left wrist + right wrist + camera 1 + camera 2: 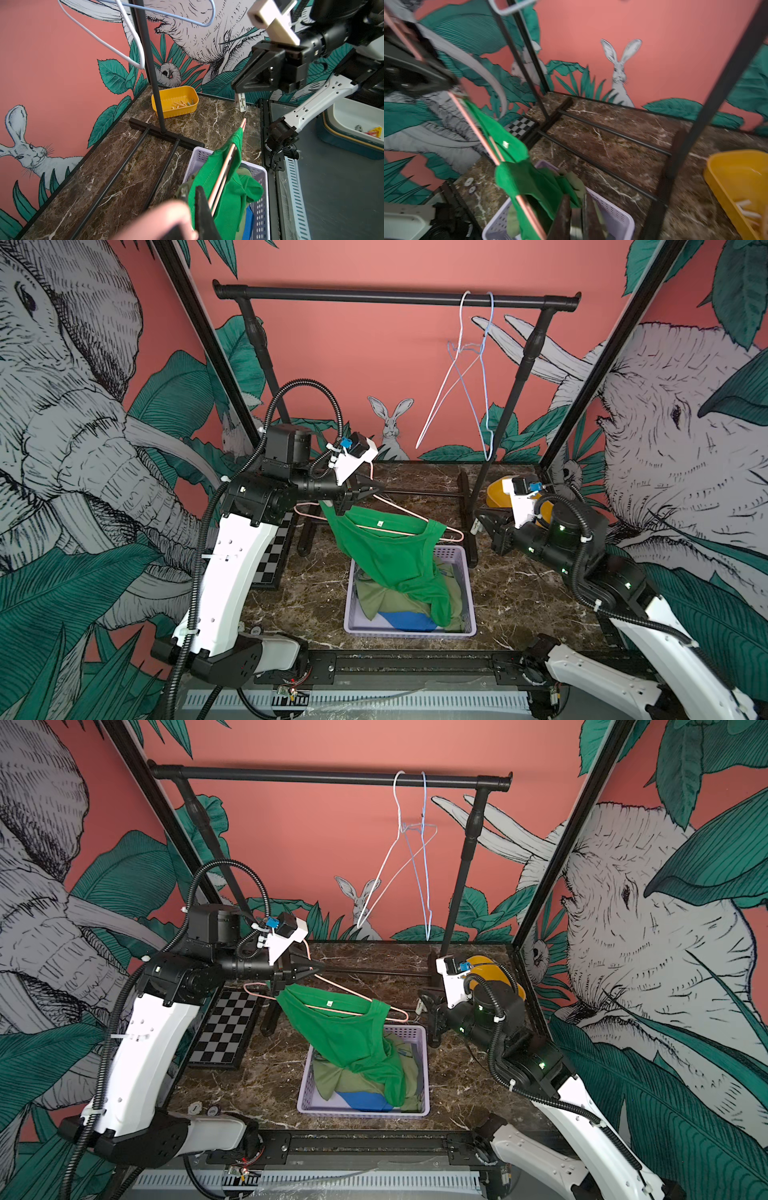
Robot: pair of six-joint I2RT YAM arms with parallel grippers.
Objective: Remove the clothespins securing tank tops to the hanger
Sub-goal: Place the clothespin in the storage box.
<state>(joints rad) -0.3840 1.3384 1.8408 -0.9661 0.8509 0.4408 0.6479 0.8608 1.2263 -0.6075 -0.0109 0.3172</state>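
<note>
My right gripper holds the white clothespin, and other clothespins lie in the yellow bin [489,969] [750,206]. I will turn my gripper away from the hanger and lower it inside the bin to let the white one go.
My left gripper [365,491] [192,197] is shut on the pink wire hanger [409,516], held tilted above the basket. The bright green tank top [395,564] [349,1036] hangs from the hanger and trails down into the basket. To its right, my right gripper [482,523] [576,209] is shut on a white clothespin [241,102] [420,1006], clear of the hanger's free end. The olive tank top [370,597] and the blue tank top [405,620] lie in the basket. Several more clothespins [182,104] lie in the yellow bin [164,104].
The lavender basket [415,632] stands at the front middle of the marble table. The black clothes rack [395,296] spans the back, with a white hanger [446,381] and a blue hanger [484,406] hanging bare on it. A chessboard [226,1027] lies at the left.
</note>
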